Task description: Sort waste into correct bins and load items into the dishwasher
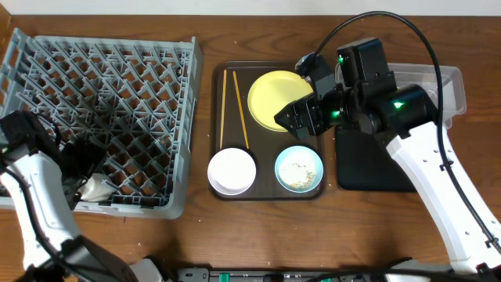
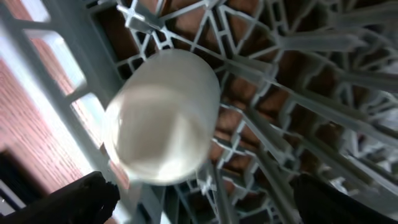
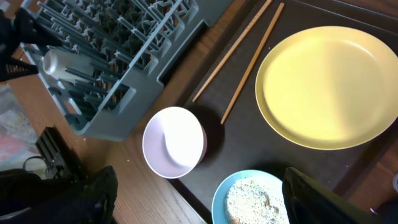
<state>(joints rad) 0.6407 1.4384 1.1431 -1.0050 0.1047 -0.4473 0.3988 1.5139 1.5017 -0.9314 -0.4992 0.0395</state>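
Observation:
I'll bring my right gripper down and back onto the rim of the light-blue bowl (image 3: 255, 199) facing the white bowl, away from rice crumbs.
The grey dish rack (image 1: 156, 70) stands at the left. My left gripper (image 1: 78, 168) is open over the middle of its front edge, above a white cup (image 2: 163, 118) lying on its side on the lattice (image 2: 298, 93). My right gripper (image 1: 301, 117) is open and empty above the brown serving tray (image 1: 262, 145). In the right wrist view the white bowl (image 3: 174, 142) and the light-blue bowl (image 3: 255, 199), which holds rice crumbs, stand on the tray. The yellow plate (image 3: 329, 81) and the chopsticks (image 3: 232, 50) lie on the tray too. No wrapper or napkin is in view.
The shallow black tray (image 1: 368, 164) lies right of the serving tray, partly under my right arm. The clear tub (image 1: 450, 86) stands behind it at the far right. The rack's front edge is close to the table's front.

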